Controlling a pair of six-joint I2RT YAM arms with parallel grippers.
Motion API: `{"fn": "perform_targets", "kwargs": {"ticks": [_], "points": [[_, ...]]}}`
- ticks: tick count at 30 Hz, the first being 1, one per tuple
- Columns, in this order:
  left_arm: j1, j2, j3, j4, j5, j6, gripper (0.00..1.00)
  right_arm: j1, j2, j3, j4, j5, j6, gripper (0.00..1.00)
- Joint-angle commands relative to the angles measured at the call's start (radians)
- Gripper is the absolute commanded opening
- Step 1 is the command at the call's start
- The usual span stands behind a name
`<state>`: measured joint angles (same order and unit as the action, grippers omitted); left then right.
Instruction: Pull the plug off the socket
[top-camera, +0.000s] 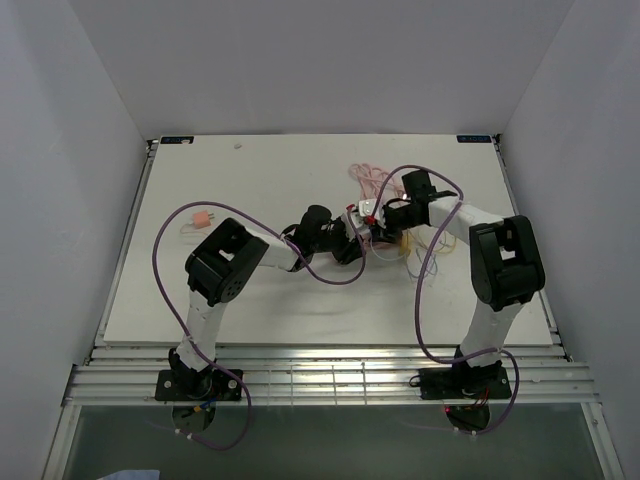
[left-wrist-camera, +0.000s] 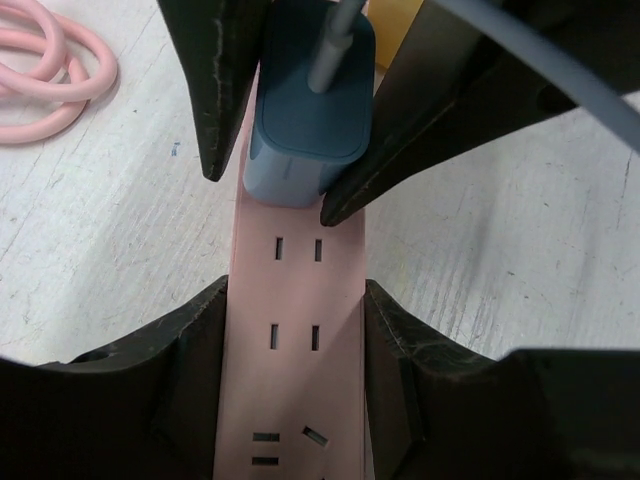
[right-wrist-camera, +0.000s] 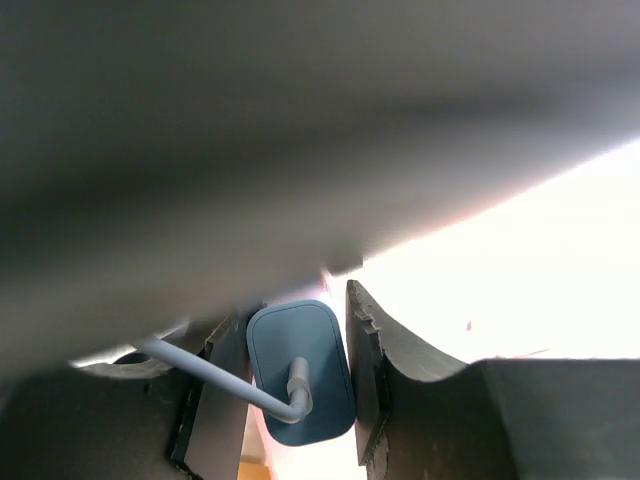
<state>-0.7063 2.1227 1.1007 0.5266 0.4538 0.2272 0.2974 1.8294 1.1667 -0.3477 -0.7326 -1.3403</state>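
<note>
I will next pull the plug up with my right gripper and let it drop onto the tabletop past the yellow item, because my left gripper holds the power strip.
The pink power strip (left-wrist-camera: 295, 330) lies on the white table, its coiled pink cord (left-wrist-camera: 50, 80) beside it. My left gripper (left-wrist-camera: 295, 295) is shut on the strip, one finger on each long side. A blue plug (left-wrist-camera: 305, 120) with a grey cable (right-wrist-camera: 200, 370) sits on the strip's far end. My right gripper (right-wrist-camera: 293, 310) is shut on the plug (right-wrist-camera: 300, 370), its dark fingers (left-wrist-camera: 400, 130) on either side of it. In the top view both grippers, left (top-camera: 352, 240) and right (top-camera: 375, 215), meet at the table's middle, hiding most of the strip.
The coiled cord (top-camera: 370, 180) lies behind the grippers. A small pink object (top-camera: 203, 218) lies at the left of the table. A yellow item (top-camera: 405, 240) sits just right of the grippers. White walls enclose the table (top-camera: 250, 310).
</note>
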Motion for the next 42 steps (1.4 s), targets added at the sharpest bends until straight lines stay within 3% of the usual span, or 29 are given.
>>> {"fn": "perform_targets", "kwargs": {"ticks": [1,5,11,16,18,25,29,33,36,38,39,40,42], "points": [[-0.019,0.111,-0.042,-0.246,-0.095,-0.069,0.00,-0.006,0.022,0.094,-0.152,-0.062,0.095,0.08],[-0.018,0.108,-0.045,-0.250,-0.102,-0.063,0.00,-0.058,0.080,0.281,-0.350,-0.212,0.159,0.08],[-0.018,0.108,-0.042,-0.257,-0.113,-0.051,0.00,-0.124,0.110,0.356,-0.384,-0.356,0.271,0.08],[-0.018,0.108,-0.041,-0.266,-0.119,-0.045,0.00,-0.127,0.091,0.329,-0.393,-0.326,0.179,0.08],[-0.018,0.109,-0.036,-0.269,-0.122,-0.046,0.00,-0.124,0.050,0.288,-0.389,-0.306,0.025,0.08],[-0.018,0.112,-0.030,-0.275,-0.125,-0.049,0.00,-0.109,-0.021,0.145,-0.392,-0.193,-0.190,0.08],[-0.018,0.114,-0.025,-0.278,-0.127,-0.052,0.00,-0.096,-0.022,0.128,-0.386,-0.149,-0.214,0.08],[-0.018,0.115,-0.019,-0.284,-0.133,-0.051,0.00,-0.109,-0.002,0.182,-0.361,-0.188,-0.076,0.08],[-0.019,0.115,-0.018,-0.292,-0.151,-0.061,0.00,-0.129,-0.028,0.200,-0.228,-0.206,0.128,0.08],[-0.018,0.117,-0.007,-0.306,-0.165,-0.071,0.00,-0.138,-0.062,0.180,-0.112,-0.180,0.257,0.08],[-0.019,0.114,-0.004,-0.325,-0.173,-0.075,0.00,-0.144,-0.100,0.151,0.029,-0.157,0.394,0.08],[-0.018,0.100,0.004,-0.355,-0.194,-0.084,0.00,-0.156,-0.157,0.108,0.250,0.001,0.608,0.08],[-0.016,0.092,0.007,-0.373,-0.204,-0.089,0.00,-0.162,-0.183,0.100,0.312,0.034,0.662,0.08]]}}
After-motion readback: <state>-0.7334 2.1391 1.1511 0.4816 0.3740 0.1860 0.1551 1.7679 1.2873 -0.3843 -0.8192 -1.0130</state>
